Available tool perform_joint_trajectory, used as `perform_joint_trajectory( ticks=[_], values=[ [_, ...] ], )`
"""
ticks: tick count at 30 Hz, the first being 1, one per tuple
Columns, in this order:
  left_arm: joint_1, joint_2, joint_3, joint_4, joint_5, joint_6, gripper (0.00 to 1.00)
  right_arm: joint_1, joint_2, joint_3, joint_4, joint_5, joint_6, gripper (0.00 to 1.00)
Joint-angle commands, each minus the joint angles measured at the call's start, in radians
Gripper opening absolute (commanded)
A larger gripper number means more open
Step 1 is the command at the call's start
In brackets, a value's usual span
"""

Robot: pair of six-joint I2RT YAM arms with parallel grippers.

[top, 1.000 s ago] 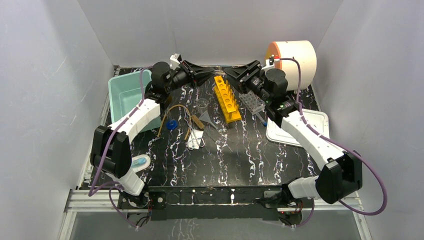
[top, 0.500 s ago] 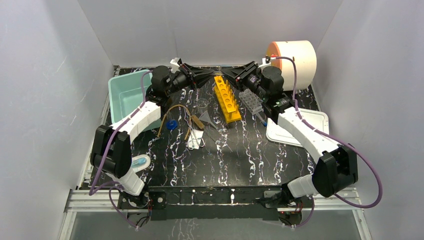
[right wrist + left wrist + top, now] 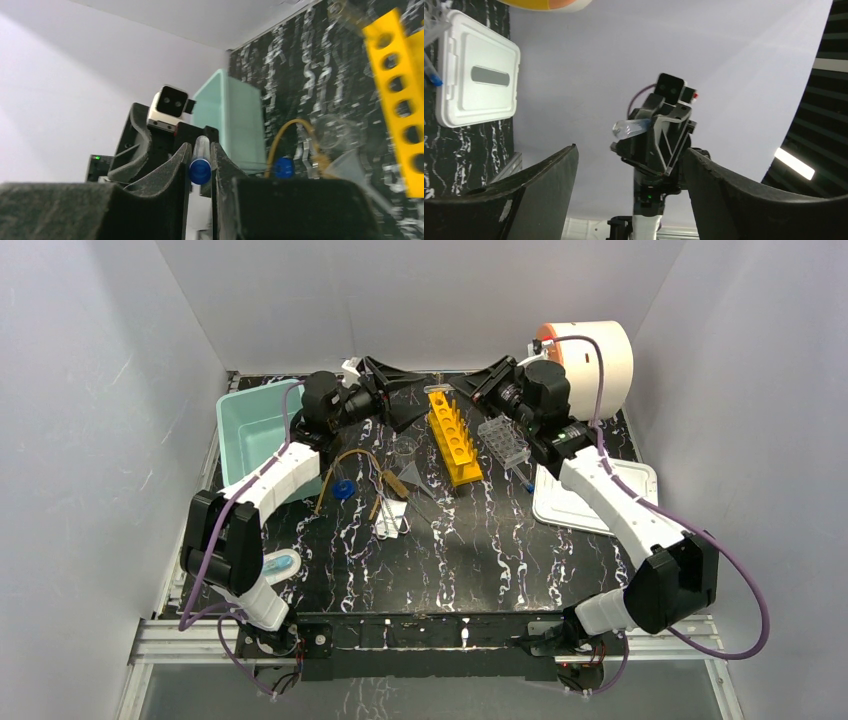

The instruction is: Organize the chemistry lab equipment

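Note:
The clear rack's far end lies below the spot to the right in the top view, so my right gripper will next go there, turn the sideways tube upright, lower and release.
My right gripper is shut on a clear tube with a blue cap, held in the air above the far end of the yellow rack with round holes. Facing it from the left, my left gripper stands open, its fingers apart from the tube and nothing between them. On the table lie a clear plastic tube rack, a glass beaker, a clear funnel, an amber rubber tube and wooden-handled tools.
A teal bin sits at the back left. A white lidded box lies at the right, and a big white roll stands behind it. A clear measuring cylinder with a blue base rests near the amber tube. Grey walls close in on three sides.
The left gripper, shut a second ago, has opened and let go of the tube. The right gripper has closed on the tube and now holds it alone.

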Motion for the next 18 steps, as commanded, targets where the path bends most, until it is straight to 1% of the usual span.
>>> perform_joint_trajectory(
  ticks=[1,3,6,7,9,13,15,18],
  values=[
    [0.049,-0.060,0.030,-0.122,0.069,0.145,0.78,-0.011,-0.011,0.116,-0.139,0.089,-0.317,0.18],
    [0.066,-0.075,0.048,-0.237,0.074,0.259,0.81,-0.015,0.003,0.154,-0.201,0.129,-0.447,0.19],
    [0.074,-0.087,0.128,-0.495,0.049,0.486,0.81,-0.021,0.072,0.261,-0.366,0.181,-0.632,0.19],
    [0.075,-0.086,0.155,-0.588,0.036,0.553,0.82,-0.022,0.090,0.290,-0.416,0.213,-0.676,0.19],
    [0.075,-0.080,0.203,-0.715,0.027,0.653,0.82,-0.025,0.111,0.310,-0.458,0.271,-0.758,0.19],
    [0.075,-0.103,0.217,-0.801,0.007,0.745,0.82,-0.054,0.170,0.333,-0.517,0.316,-0.858,0.20],
    [0.075,-0.108,0.233,-0.844,-0.018,0.794,0.82,-0.085,0.218,0.359,-0.555,0.300,-0.879,0.20],
    [0.075,-0.100,0.282,-0.932,-0.059,0.878,0.82,-0.099,0.268,0.360,-0.540,0.320,-0.956,0.21]
  ],
)
